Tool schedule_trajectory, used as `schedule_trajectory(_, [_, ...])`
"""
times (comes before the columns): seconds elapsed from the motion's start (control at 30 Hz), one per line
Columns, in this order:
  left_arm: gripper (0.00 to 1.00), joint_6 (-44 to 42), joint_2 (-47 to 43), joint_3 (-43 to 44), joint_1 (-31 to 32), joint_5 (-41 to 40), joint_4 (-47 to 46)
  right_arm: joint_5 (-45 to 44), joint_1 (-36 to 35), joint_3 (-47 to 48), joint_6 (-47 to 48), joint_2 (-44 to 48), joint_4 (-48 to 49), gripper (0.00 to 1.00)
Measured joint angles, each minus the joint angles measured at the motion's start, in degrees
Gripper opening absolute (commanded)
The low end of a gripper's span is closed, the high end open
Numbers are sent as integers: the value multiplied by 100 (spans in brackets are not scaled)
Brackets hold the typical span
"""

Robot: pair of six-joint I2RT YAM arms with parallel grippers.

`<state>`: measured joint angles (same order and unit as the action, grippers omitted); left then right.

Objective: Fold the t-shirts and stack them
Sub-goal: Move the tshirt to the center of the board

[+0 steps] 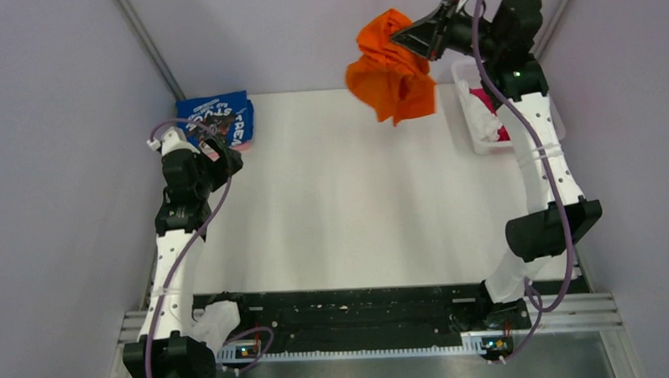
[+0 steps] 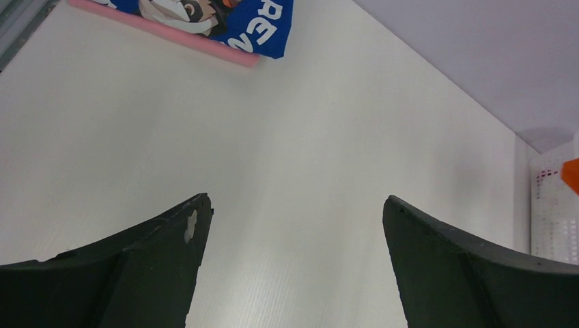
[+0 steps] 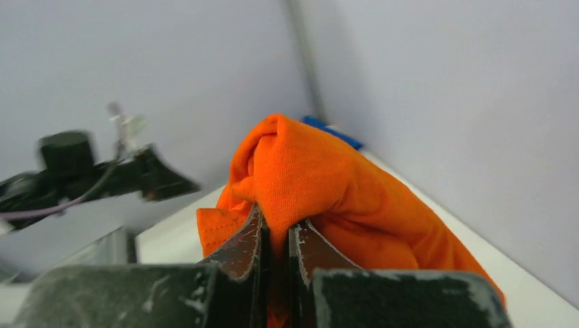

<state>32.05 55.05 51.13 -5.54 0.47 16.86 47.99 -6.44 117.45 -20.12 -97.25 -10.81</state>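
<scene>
The orange t-shirt (image 1: 392,69) should come back and down with my right gripper next and be released over the table's bare middle, because that spot is below it and toward my base.
My right gripper (image 1: 400,37) is shut on the orange t-shirt (image 1: 392,69) and holds it bunched in the air above the table's far right; the wrist view shows the cloth (image 3: 321,178) pinched between the two fingers (image 3: 246,246). The blue t-shirt with white lettering (image 1: 219,117) lies folded at the far left of the table, also showing in the left wrist view (image 2: 225,17) on a pink layer. My left gripper (image 1: 229,155) is open and empty just in front of it, its fingers (image 2: 164,260) wide apart over bare table. Magenta and white shirts (image 1: 486,112) lie in the bin.
A white perforated bin (image 1: 514,145) stands at the far right edge and shows at the right of the left wrist view (image 2: 553,205). Grey walls close the table on the left, back and right.
</scene>
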Motion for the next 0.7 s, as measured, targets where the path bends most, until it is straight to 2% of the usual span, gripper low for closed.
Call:
schedule_trajectory(0.17, [99,83,-109,24,0,-20,350,872,-955,-155,-166,50,494,2])
schedule_trajectory(0.3, [99,109,-313,28,0,-120,643,555,-1036,-1329,35,529,708,12])
schedule_trajectory(0.33, [99,111,-363,28,0,-146,708,308,-1019,-1768,149,697,706,21])
schedule_trajectory(0.4, [99,142,-472,28,0,-232,857,-376,-981,-2756,444,1043,669,63])
schedule_trajectory(0.43, [99,166,-507,28,0,-289,927,-881,-966,-3351,614,1222,678,88])
schedule_trajectory(0.47, [99,192,-527,28,0,-313,977,-1408,-951,-3864,726,1366,634,97])
schedule_trajectory(0.53, [99,256,-562,-15,0,-348,1054,-2686,-909,-4701,916,1482,446,99])
schedule_trajectory(0.6, [99,313,-566,-114,0,-348,1108,-4044,-852,-5136,1036,1410,-24,99])
schedule_trajectory(0.7, [99,402,-459,-234,0,-284,1235,-5322,-774,-5263,1054,1342,-682,99])
